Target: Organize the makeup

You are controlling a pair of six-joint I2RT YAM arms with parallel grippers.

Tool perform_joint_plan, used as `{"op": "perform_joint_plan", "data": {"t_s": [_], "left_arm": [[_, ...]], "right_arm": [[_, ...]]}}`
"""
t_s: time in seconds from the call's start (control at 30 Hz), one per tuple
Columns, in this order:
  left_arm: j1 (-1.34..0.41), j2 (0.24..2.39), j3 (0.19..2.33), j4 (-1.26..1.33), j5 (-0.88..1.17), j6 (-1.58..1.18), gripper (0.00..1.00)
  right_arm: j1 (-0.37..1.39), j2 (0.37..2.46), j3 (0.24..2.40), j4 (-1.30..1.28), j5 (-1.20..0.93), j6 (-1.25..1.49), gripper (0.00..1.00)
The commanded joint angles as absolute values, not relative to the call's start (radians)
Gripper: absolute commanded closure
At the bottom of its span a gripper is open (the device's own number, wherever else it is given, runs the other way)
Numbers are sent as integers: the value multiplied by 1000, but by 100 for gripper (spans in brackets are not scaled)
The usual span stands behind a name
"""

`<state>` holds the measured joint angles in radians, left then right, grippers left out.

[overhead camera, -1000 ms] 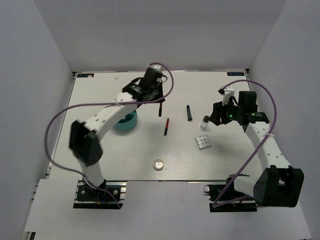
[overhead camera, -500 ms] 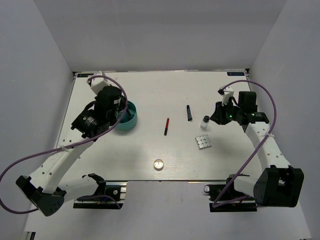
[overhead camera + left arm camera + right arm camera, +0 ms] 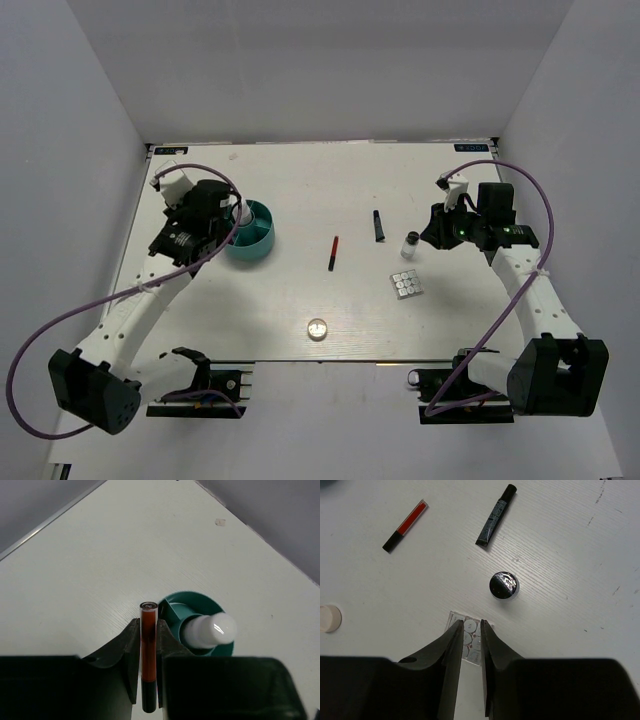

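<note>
I will move the red lip gloss tube with my left gripper over the teal holder's rim toward the white bottle, then lower it inside.
My left gripper (image 3: 148, 625) is shut on a thin red and black lip gloss tube, held just left of the teal holder (image 3: 187, 599). A white bottle (image 3: 209, 630) stands in the holder. In the top view the left gripper (image 3: 228, 222) is at the holder's (image 3: 262, 240) left rim. My right gripper (image 3: 471, 625) is empty, its jaws a narrow gap apart, above the square palette (image 3: 471, 641). Near it are a black-capped bottle (image 3: 503, 585), a black tube (image 3: 495, 516), a second red lip gloss tube and a round jar (image 3: 329, 618).
In the top view the second red lip gloss tube, black tube (image 3: 379, 225), small bottle (image 3: 410, 244), palette (image 3: 406, 285) and jar (image 3: 318, 327) are spread over the table's middle and right. The right gripper (image 3: 437, 228) hovers by the bottle. Grey walls enclose the table.
My left arm swung from the far middle of the table back to the left, carrying the lip gloss tube to the teal holder. The right arm has not moved.
</note>
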<state>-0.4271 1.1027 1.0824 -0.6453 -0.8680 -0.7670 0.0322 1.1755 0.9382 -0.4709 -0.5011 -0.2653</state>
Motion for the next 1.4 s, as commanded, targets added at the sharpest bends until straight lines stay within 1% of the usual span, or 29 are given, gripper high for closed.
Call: {"op": "perform_joint_plan", "data": {"t_s": [0.0, 0.2, 0.47, 0.73, 1.37], "left_arm": [[-374, 1149, 1048, -557, -861, -701, 100], [-315, 1232, 1019, -390, -805, -627, 100], [-262, 1339, 1037, -285, -767, -580, 100], [-262, 1407, 1023, -207, -749, -587, 100], [-272, 1424, 969, -186, -719, -635, 100]], "right_arm": [[28, 1147, 940, -466, -517, -270, 73], [25, 1147, 939, -468, -508, -275, 73], [26, 1154, 943, -471, -495, -278, 72], [25, 1166, 948, -474, -483, -282, 72], [14, 1184, 956, -476, -486, -287, 72]]}}
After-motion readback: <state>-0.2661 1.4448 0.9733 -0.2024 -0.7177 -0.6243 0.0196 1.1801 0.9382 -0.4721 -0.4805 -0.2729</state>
